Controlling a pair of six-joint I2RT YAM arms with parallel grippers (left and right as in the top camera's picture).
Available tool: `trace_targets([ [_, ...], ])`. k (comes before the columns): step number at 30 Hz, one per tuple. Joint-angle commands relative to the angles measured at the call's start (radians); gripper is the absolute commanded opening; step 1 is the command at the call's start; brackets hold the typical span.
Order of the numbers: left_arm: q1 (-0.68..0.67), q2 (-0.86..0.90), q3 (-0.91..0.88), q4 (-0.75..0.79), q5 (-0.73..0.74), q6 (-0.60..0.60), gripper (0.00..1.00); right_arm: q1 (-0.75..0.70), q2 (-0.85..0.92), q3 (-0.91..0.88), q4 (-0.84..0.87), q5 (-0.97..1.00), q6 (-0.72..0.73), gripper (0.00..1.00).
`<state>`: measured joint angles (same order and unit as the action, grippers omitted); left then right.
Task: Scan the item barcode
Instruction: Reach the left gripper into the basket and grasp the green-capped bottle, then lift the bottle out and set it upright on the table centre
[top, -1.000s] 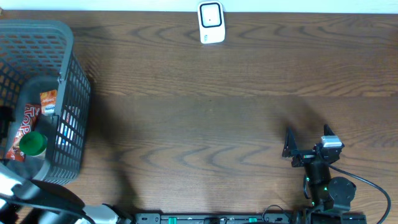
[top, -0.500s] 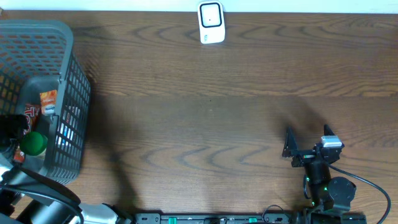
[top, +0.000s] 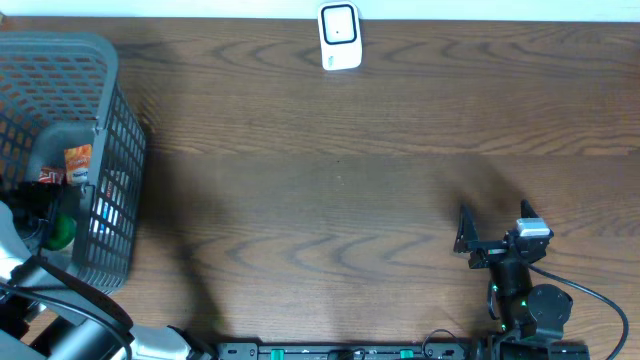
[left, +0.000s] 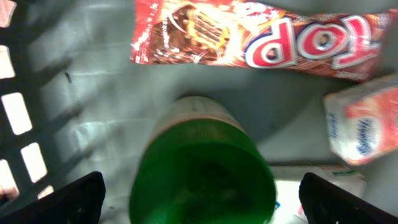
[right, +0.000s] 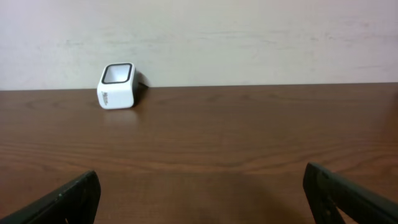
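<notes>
I need to move my left gripper down past the cap onto the bottle's body next, because its open fingers are already on both sides of the green cap (left: 202, 174), with the bottle's pale body (left: 198, 108) below them.
A bottle with a green cap (left: 202, 174) stands in the grey basket (top: 110, 150) at the table's left edge. My left gripper (left: 202, 199) is down inside the basket, open, with one finger on each side of the cap and not touching it. From above, the cap (top: 62, 232) is half hidden by the left gripper (top: 45, 215). No barcode shows on any item. The white scanner (top: 340, 37) stands at the far edge of the table. My right gripper (top: 495, 222) rests open and empty at the near right, facing the scanner (right: 116, 86).
Also in the basket lie a red snack wrapper (left: 261, 40) beyond the bottle and a pink carton (left: 364, 121) to its right. The basket's mesh walls (left: 15, 112) close in on the left arm. Bare wood table (top: 330, 200) lies between basket and scanner.
My left arm has moved further into the basket and come down over the green-capped bottle, now partly covering it from above. The right arm has not moved.
</notes>
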<state>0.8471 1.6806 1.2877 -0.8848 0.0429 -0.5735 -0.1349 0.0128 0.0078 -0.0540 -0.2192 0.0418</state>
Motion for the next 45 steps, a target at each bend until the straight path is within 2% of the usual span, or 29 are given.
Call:
trace_targets([
  [1,0.000,0.032,-0.026,0.011,-0.063,-0.008,1.00,0.011,-0.003,-0.003,-0.002,0.005,0.010,0.99],
  [9,0.000,0.132,-0.026,0.019,-0.063,-0.008,0.99,0.011,-0.003,-0.003,-0.002,0.005,0.010,0.99],
  [13,0.000,0.173,-0.026,0.019,-0.062,-0.008,0.78,0.011,-0.003,-0.003,-0.002,0.005,0.010,0.99],
  [15,0.000,0.178,-0.026,0.018,-0.062,-0.008,0.74,0.011,-0.003,-0.003,-0.002,0.005,0.010,0.99],
  [18,0.000,0.175,-0.026,0.019,-0.061,-0.008,0.59,0.011,-0.003,-0.003,-0.002,0.005,0.010,0.99],
  [24,0.000,0.169,-0.025,0.013,-0.030,-0.008,0.42,0.011,-0.003,-0.003,-0.002,0.005,0.010,0.99],
  [36,0.000,0.084,-0.018,0.004,-0.019,-0.008,0.41,0.011,-0.003,-0.003,-0.002,0.005,0.010,0.99],
  [41,0.000,-0.039,-0.006,0.003,0.067,-0.008,0.41,0.011,-0.003,-0.003,-0.002,0.005,0.010,0.99],
  [45,0.000,-0.180,0.023,-0.008,0.230,-0.008,0.41,0.011,-0.003,-0.003,-0.002,0.005,0.010,0.99],
])
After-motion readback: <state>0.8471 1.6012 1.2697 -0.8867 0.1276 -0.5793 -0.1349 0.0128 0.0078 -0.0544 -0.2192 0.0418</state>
